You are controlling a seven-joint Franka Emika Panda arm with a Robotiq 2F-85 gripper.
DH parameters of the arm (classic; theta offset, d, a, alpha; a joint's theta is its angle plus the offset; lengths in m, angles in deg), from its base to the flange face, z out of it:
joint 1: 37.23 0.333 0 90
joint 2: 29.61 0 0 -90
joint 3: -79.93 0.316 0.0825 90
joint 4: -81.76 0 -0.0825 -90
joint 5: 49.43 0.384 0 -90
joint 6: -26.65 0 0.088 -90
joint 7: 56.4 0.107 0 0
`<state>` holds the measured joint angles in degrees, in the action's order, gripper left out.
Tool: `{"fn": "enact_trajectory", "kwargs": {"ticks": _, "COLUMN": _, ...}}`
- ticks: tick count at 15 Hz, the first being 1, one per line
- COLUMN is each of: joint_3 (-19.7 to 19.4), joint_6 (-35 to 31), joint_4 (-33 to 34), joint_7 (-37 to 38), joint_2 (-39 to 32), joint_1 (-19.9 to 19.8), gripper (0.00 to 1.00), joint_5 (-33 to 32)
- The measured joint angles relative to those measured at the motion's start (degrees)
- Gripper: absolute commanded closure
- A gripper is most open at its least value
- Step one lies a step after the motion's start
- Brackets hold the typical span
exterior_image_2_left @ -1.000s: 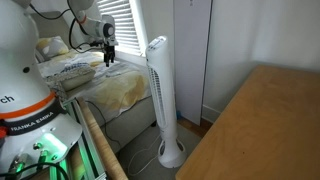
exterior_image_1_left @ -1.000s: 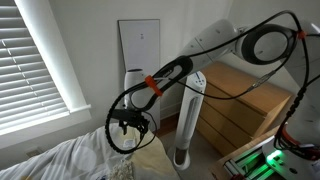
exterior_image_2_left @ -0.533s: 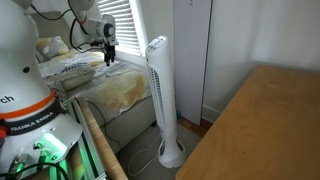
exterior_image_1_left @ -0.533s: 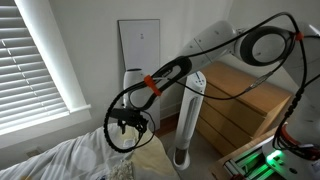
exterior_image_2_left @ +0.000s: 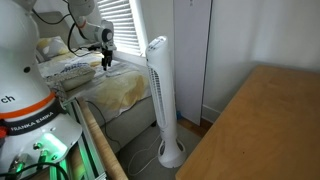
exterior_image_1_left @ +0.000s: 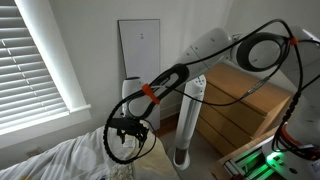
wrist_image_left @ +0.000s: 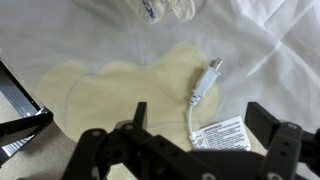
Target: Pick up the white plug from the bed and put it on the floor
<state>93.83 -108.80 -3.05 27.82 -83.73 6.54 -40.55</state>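
Note:
The plug still lies below and beyond my open gripper's fingers, so my gripper needs to go down toward the blanket and onto the white plug's thick body [wrist_image_left: 205, 82].
The white plug [wrist_image_left: 206, 78] lies on the pale cream-yellow blanket [wrist_image_left: 110, 85] of the bed [exterior_image_1_left: 65, 160], its thin white cable running down to a white printed tag [wrist_image_left: 222, 133]. In the wrist view my gripper [wrist_image_left: 200, 120] is open and empty, hovering above, with the cable and tag between its two black fingers. In both exterior views the gripper [exterior_image_1_left: 125, 130] [exterior_image_2_left: 105, 60] hangs just over the bed's blanket end [exterior_image_2_left: 105, 88]. A grey-tan strip of floor [wrist_image_left: 22, 150] shows at the wrist view's lower left.
A white tower fan [exterior_image_1_left: 191, 110] [exterior_image_2_left: 160, 95] stands beside the bed. A wooden dresser [exterior_image_1_left: 242, 100] [exterior_image_2_left: 262, 130] is near the robot base. Window blinds [exterior_image_1_left: 30, 55] are behind the bed. A grey-beige fabric bed rail [exterior_image_2_left: 97, 145] runs along the near side.
The arm has lowered and shifted the gripper slightly closer to the bed. The gripper stays open.

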Motion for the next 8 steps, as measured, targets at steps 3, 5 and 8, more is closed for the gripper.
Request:
{"fn": "enact_trajectory", "kwargs": {"ticks": 3, "joint_3": -0.08, "joint_6": 0.00, "joint_4": 0.88, "joint_7": 0.12, "joint_2": -1.54, "joint_1": 0.54, "gripper": 0.00, "joint_5": 0.65}}
{"fn": "enact_trajectory", "kwargs": {"ticks": 5, "joint_3": -0.17, "joint_6": 0.00, "joint_4": 1.58, "joint_7": 0.39, "joint_2": -2.57, "joint_1": 0.67, "gripper": 0.00, "joint_5": 0.94}}
{"fn": "enact_trajectory", "kwargs": {"ticks": 8, "joint_3": -0.24, "joint_6": 0.00, "joint_4": 3.32, "joint_7": 1.03, "joint_2": -4.55, "joint_1": 1.04, "gripper": 0.05, "joint_5": 1.36}}
